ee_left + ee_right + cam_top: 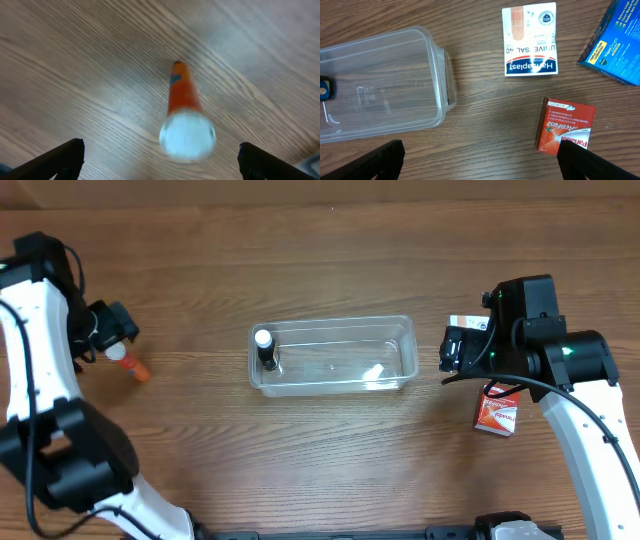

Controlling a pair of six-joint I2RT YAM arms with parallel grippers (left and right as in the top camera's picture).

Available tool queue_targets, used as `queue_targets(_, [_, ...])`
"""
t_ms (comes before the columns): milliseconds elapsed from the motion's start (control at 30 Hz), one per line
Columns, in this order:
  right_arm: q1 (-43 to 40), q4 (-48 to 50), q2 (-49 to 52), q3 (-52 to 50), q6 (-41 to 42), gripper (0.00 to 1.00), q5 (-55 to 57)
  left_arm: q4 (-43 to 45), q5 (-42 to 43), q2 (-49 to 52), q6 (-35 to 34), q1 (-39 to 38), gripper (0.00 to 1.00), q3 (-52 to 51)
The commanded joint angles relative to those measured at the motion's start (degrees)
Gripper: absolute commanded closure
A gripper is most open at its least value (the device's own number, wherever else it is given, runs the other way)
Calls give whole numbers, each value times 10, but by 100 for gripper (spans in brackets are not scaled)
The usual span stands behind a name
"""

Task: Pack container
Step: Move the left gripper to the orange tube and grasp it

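The tube already shows between the spread fingers, so my left gripper will next move down past the white cap and around the tube's orange body (pixel 134 366) (pixel 184 95).
The clear plastic container (pixel 330 322) lies at the table's middle, with a dark bottle with a white cap (pixel 265 348) at its left end. It also shows in the right wrist view (pixel 437 75). My left gripper (pixel 112 340) is open over an orange tube with a white cap (pixel 133 367) at the far left. In the left wrist view the tube (pixel 182 95) lies between the spread fingers (pixel 161 162), untouched. My right gripper (pixel 455 350) is open and empty just right of the container; its fingers (pixel 480 160) hover over bare wood.
A red Panadol box (pixel 565 125) lies right of the container, also in the overhead view (pixel 497 412). A white plaster box (pixel 530 40) and a blue box (pixel 615 45) lie beyond it.
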Motion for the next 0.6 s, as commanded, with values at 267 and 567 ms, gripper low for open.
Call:
queue_targets(267, [2,3,-8,16,-2,0,1,11,7,82,11,-2,51,-3])
queue_targets(567, [2,3,-8,16,-2,0,1,10,9,82,11,-7,82,-3])
